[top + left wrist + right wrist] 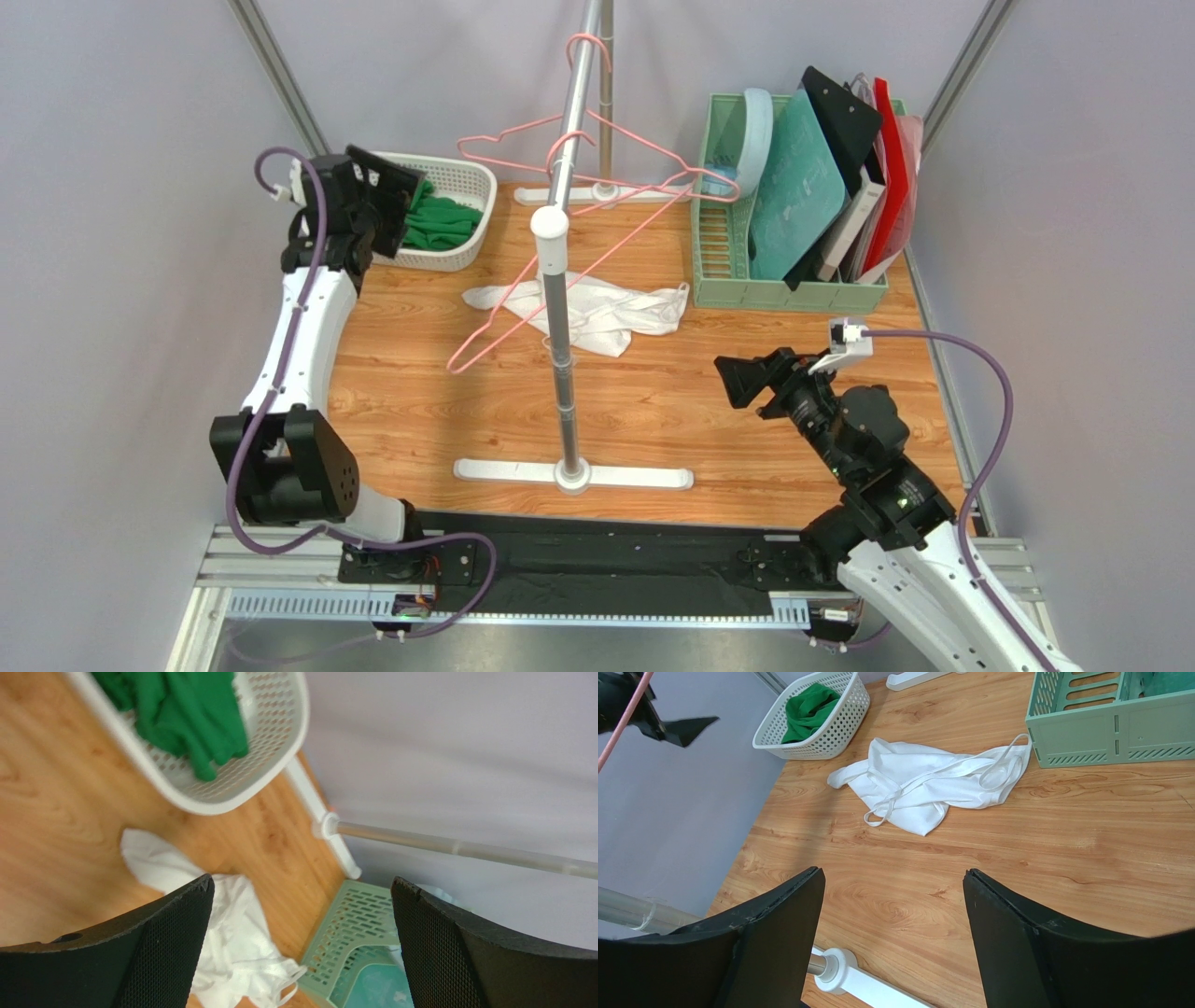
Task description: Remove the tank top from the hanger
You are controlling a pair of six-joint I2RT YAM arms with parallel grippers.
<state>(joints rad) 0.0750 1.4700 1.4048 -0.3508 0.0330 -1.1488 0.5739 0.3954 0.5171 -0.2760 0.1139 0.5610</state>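
My left gripper moves down, away from the basket, onto the tank top's middle part (521,298) (175,871) next, as it lies below, to the gripper's right in the top view.
The white tank top (589,311) lies crumpled on the wooden table, off the hanger; it also shows in the right wrist view (927,784) and the left wrist view (224,945). Bare pink hangers (561,252) hang on the rack's rail (561,168). My left gripper (397,203) is open and empty, raised near the white basket. My right gripper (744,381) is open and empty, above the table at the right, apart from the tank top.
A white basket (470,224) with green cloth stands at the back left. A green crate (786,287) with boards and folders stands at the back right. The rack's pole and white foot (572,473) stand at the table's middle front.
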